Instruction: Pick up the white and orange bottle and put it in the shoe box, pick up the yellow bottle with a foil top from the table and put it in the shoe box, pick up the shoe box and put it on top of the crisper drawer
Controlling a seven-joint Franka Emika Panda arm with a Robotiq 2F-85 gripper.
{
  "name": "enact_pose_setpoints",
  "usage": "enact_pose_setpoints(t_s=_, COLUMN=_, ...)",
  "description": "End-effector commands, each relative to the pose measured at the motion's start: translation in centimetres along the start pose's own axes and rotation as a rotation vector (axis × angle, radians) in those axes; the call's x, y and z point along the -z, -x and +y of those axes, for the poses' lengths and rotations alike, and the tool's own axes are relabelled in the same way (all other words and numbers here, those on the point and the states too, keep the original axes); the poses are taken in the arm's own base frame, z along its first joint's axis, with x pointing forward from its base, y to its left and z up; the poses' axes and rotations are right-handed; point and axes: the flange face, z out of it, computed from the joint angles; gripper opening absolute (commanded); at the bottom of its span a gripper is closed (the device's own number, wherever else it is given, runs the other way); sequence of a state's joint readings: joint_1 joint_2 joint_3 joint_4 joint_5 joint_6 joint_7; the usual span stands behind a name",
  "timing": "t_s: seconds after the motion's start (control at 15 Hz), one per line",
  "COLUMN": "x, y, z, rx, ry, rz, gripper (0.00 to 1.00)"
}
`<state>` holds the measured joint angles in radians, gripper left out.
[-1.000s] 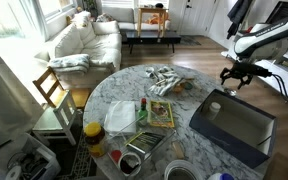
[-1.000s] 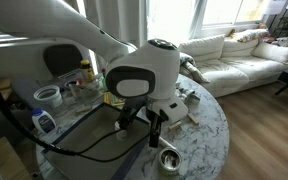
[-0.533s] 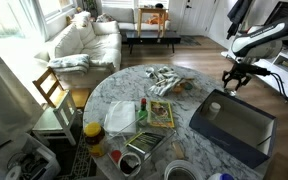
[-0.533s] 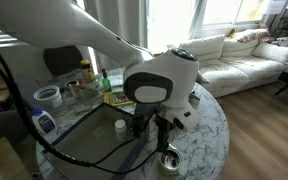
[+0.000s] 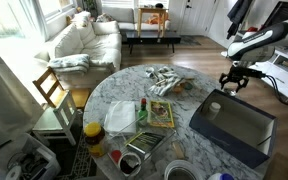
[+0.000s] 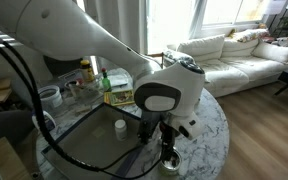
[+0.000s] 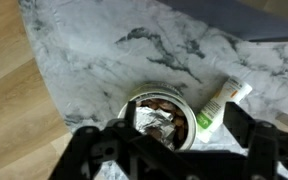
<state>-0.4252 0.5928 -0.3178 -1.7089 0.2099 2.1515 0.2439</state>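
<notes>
The gripper moves outward and down toward the table onto the rim next, since the foil-topped container's rim [image 6: 173, 154] [image 7: 191, 121] beside the white and green tube is still lower and a little further outward than my open fingers.
In the wrist view a round container with a torn foil top [image 7: 159, 118] and brown contents stands on the marble table [image 7: 104, 60]. My gripper [image 7: 169, 150] is open, its fingers wide apart on either side of the container without touching it. In both exterior views the gripper [image 5: 234, 82] [image 6: 170, 148] hangs just beyond the dark shoe box [image 5: 234, 125] [image 6: 84, 145]. A small white bottle [image 5: 215, 110] [image 6: 120, 127] stands inside the box; I cannot make out any orange on it. The translucent crisper drawer [image 5: 121, 117] sits across the table.
A white and green tube [image 7: 222, 103] lies right beside the foil-topped container. The table edge and wooden floor [image 7: 24, 120] are close by. A clear plastic tray [image 5: 142, 147], jars [image 5: 94, 135], a crumpled cloth [image 5: 166, 80] and a flat packet [image 5: 161, 112] crowd the table.
The arm's wrist has come lower and further over the foil-topped container. The shoe box and the white bottle in it have not moved.
</notes>
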Motion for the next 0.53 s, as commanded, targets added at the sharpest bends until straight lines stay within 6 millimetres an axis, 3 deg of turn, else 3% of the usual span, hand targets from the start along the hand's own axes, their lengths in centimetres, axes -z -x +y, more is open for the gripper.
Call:
enact_pose_setpoints(t_s=0.0, x=-1.1, y=-1.6, z=-0.1, rx=-0.023, ry=-0.057, rz=0.017, gripper=0.70)
enact_pose_setpoints(t_s=0.07, x=-1.3, y=-1.9, z=-0.2, rx=-0.026, ry=-0.061, rz=0.020, gripper=0.68)
enact_pose_setpoints(t_s=0.27, x=-1.8, y=-2.5, z=-0.5, rx=-0.031, ry=-0.072, rz=0.037, gripper=0.44)
enact_pose_setpoints(t_s=0.33, x=-2.0, y=-2.7, z=-0.6, rx=-0.028, ry=-0.069, rz=0.044, gripper=0.46)
enact_pose_setpoints(t_s=0.4, x=-2.1, y=-2.8, z=-0.6, rx=-0.027, ry=-0.069, rz=0.045, gripper=0.69)
enact_pose_setpoints(t_s=0.47, x=-2.4, y=-3.0, z=-0.6, rx=-0.028, ry=-0.066, rz=0.047, gripper=0.74)
